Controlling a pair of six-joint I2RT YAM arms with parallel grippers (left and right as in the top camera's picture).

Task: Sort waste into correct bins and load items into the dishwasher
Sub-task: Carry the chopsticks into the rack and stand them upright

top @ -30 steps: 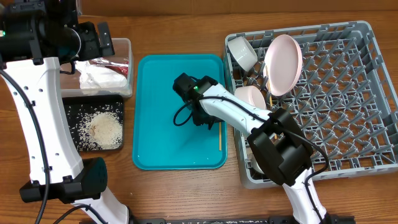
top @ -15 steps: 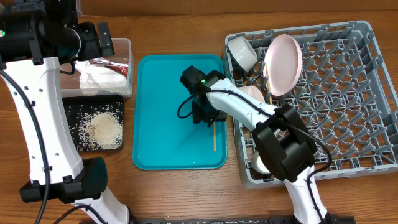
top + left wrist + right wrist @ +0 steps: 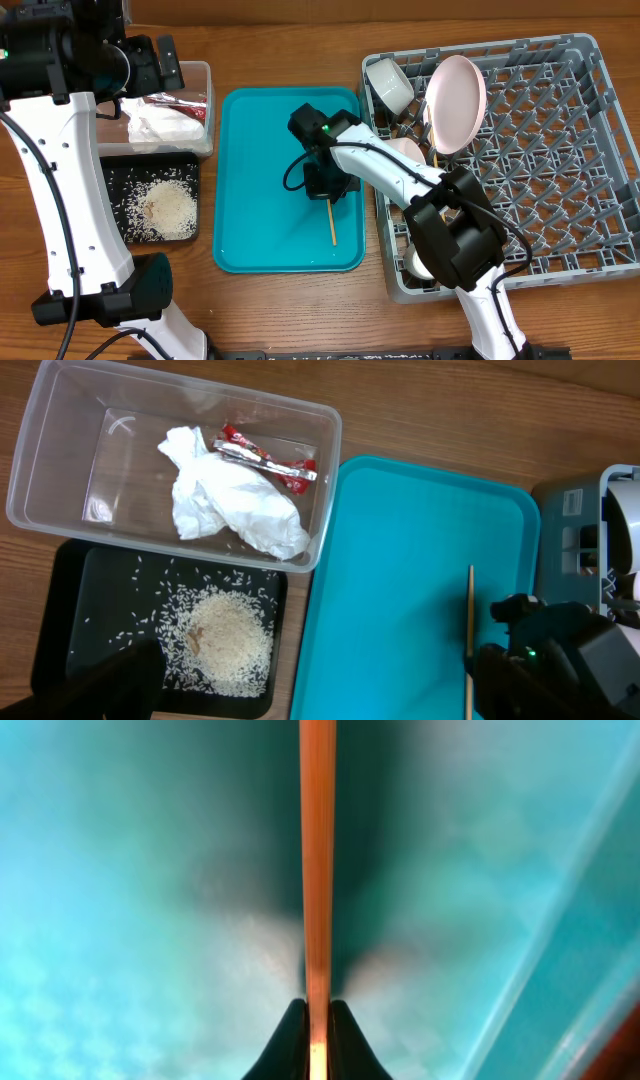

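Next, my right gripper lifts over the teal tray's rim and releases the chopstick [image 3: 331, 222] at the rack's gap by the pink plate, on the plate's left in the overhead view.
My right gripper [image 3: 327, 192] is shut on the middle of a thin wooden chopstick [image 3: 331, 222] low over the teal tray [image 3: 255, 130]. In the right wrist view the black fingertips [image 3: 292, 1042] pinch the chopstick [image 3: 318, 870], which runs straight ahead. My left gripper [image 3: 165, 62] hangs open and empty above the clear tub [image 3: 207, 80]. That tub [image 3: 330, 480] holds the crumpled napkin [image 3: 235, 500] and the red-and-white wrapper [image 3: 265, 455]. Rice [image 3: 225, 635] lies heaped in the black tray [image 3: 60, 620]. The grey dish rack [image 3: 560, 180] carries a plate [image 3: 457, 100] and bowls [image 3: 390, 85].
The teal tray sits between the bins on the left and the rack on the right, with bare wood around them. Another bowl [image 3: 405, 155] stands in the rack's left side beside my right arm, and one white dish [image 3: 415, 262] shows at its front left.
My right gripper has closed onto the chopstick. The chopstick has shifted left on the teal tray, away from the tray's right rim. The left arm has not moved.
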